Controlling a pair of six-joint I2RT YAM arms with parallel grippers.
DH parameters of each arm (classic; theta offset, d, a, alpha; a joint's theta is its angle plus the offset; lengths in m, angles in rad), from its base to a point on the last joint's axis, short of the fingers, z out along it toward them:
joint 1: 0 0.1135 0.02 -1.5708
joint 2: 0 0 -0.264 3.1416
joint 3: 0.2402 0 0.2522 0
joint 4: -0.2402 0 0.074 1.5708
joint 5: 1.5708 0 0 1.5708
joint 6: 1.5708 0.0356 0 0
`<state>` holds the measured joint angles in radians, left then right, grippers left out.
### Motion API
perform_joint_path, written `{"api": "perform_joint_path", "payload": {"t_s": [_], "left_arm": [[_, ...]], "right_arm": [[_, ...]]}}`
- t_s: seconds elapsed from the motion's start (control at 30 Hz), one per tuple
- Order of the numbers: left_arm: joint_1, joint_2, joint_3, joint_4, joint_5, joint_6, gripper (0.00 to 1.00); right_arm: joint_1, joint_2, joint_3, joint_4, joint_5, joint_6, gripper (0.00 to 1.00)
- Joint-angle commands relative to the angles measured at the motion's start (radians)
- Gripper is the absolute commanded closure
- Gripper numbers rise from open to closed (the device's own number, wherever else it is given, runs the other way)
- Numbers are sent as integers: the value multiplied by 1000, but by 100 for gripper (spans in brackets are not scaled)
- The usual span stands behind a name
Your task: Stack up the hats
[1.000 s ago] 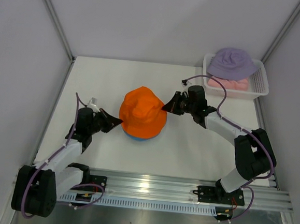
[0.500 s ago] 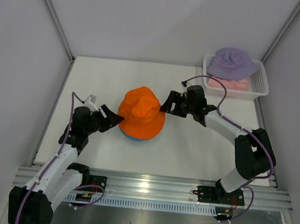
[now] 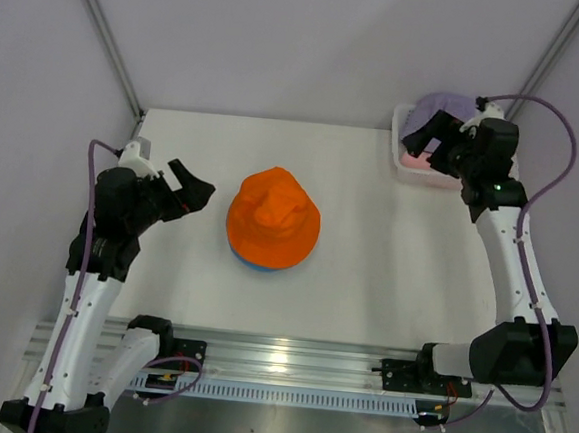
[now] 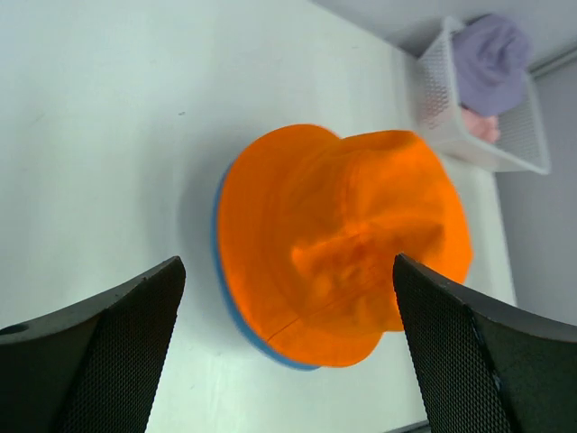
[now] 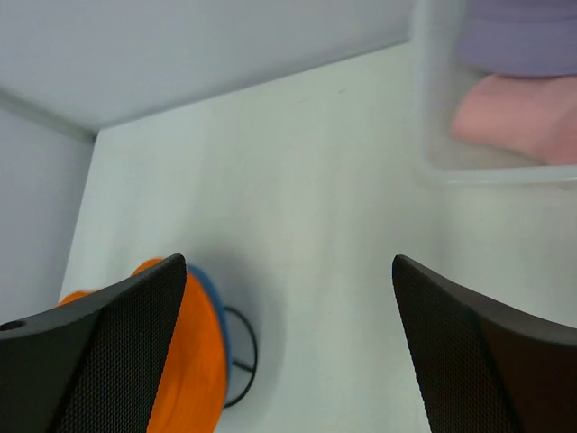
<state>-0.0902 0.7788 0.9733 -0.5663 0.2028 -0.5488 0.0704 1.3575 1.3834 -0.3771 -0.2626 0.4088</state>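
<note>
My right gripper moves outward and down into the basket next and closes on the lavender hat [image 3: 447, 104], since lavender lies uppermost on the pink hat.
The orange hat [image 3: 273, 218] sits on top of the blue hat [image 3: 250, 264], of which only a rim shows, at the table's middle. The same orange hat [image 4: 347, 244] and blue hat rim [image 4: 220, 271] lie below my left gripper [image 4: 287, 271], which is open and empty. That left gripper [image 3: 193, 197] hangs left of the stack, apart from it. My right gripper [image 3: 425, 145] is open and empty above the near-left corner of the basket, over the lavender hat [image 3: 447, 104] and pink hat [image 3: 412, 158]. Lavender lies on pink.
The white mesh basket [image 5: 469, 171] stands at the back right corner. A black wire stand [image 5: 243, 361] peeks out from under the stacked hats. Grey walls close in the table on the left, back and right.
Both grippers opened and let go of the orange hat's brim. The left arm lifted back to the left. The right arm swung away to the basket.
</note>
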Motion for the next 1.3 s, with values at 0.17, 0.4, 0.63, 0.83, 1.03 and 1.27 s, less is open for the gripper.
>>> {"api": "perform_joint_path", "payload": {"t_s": [0.17,0.4,0.63,0.83,1.03,1.27], "left_arm": [[23,19,221,-242,-167,188,1],[23,56,220,-156,-129,170,1],[24,134,237,-92,-152,171,1],[24,217,248,-35,-169,182,1],[30,298,295,-32,-181,204,0],[41,339,301,-24,-174,211,0]], "right_arm": [[-277,171,93,-52,80,-13,0],[-389,500,342,-11,49,39,12],[-371,819,701,23,74,30,16],[-290,1032,908,78,126,-30,17],[-235,1181,1063,92,247,-28,21],[-231,1229,1068,122,292,-44,33]]}}
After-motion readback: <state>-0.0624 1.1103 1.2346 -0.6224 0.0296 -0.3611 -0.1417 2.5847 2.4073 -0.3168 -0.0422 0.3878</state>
